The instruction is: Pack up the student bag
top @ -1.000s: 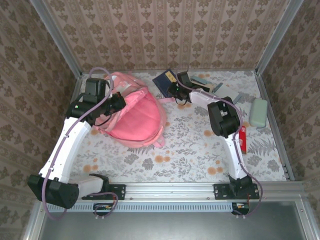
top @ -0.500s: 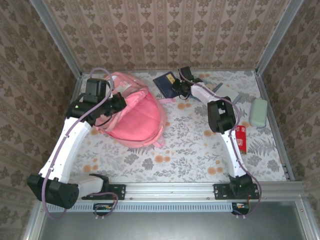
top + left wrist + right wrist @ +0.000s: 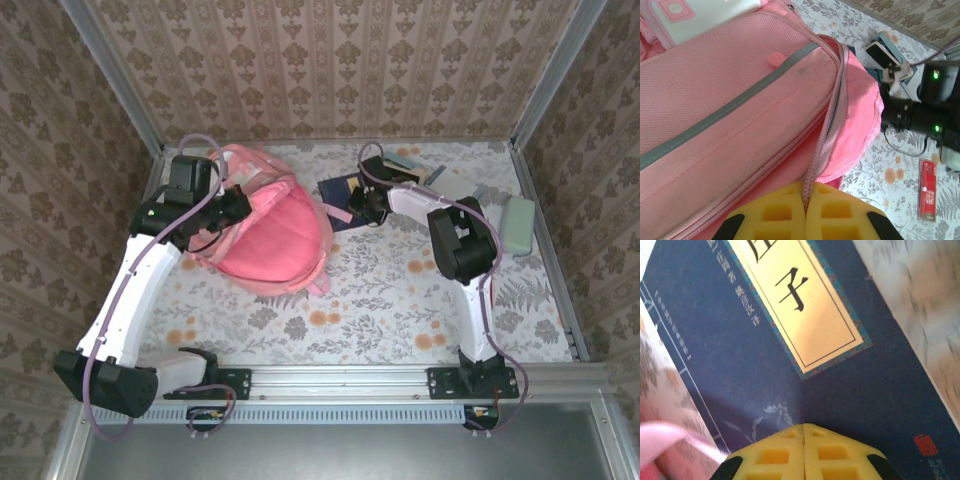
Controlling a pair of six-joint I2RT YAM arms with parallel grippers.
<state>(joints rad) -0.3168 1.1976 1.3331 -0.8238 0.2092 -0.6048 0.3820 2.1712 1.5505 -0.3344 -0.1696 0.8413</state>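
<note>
My right gripper draws back and away from the bag (image 3: 270, 235) to the bare floral cloth (image 3: 382, 258) and releases the book next, because a pink strap lies across it.
The student bag (image 3: 270, 235), a large pink backpack, lies at the left with its main compartment open. My left gripper (image 3: 240, 205) is at its upper left edge. In the left wrist view the yellow pads (image 3: 805, 202) are shut on the bag's zipper edge (image 3: 822, 150) and hold the opening up. A dark blue book (image 3: 338, 190) with a cream title label sits just right of the bag's opening. My right gripper (image 3: 360, 205) is shut and presses on top of the book's cover; in the right wrist view the book (image 3: 790, 340) spreads out beyond the closed pads (image 3: 804, 432).
A mint green case (image 3: 517, 224) lies at the right edge, and several small items (image 3: 440, 178) sit at the back right. A red packet (image 3: 927, 189) lies on the floral cloth. Metal rails and patterned walls bound the table.
My right gripper has pulled the blue book from the back of the table towards me, close to the bag's opening. The left arm and the bag have stayed put.
</note>
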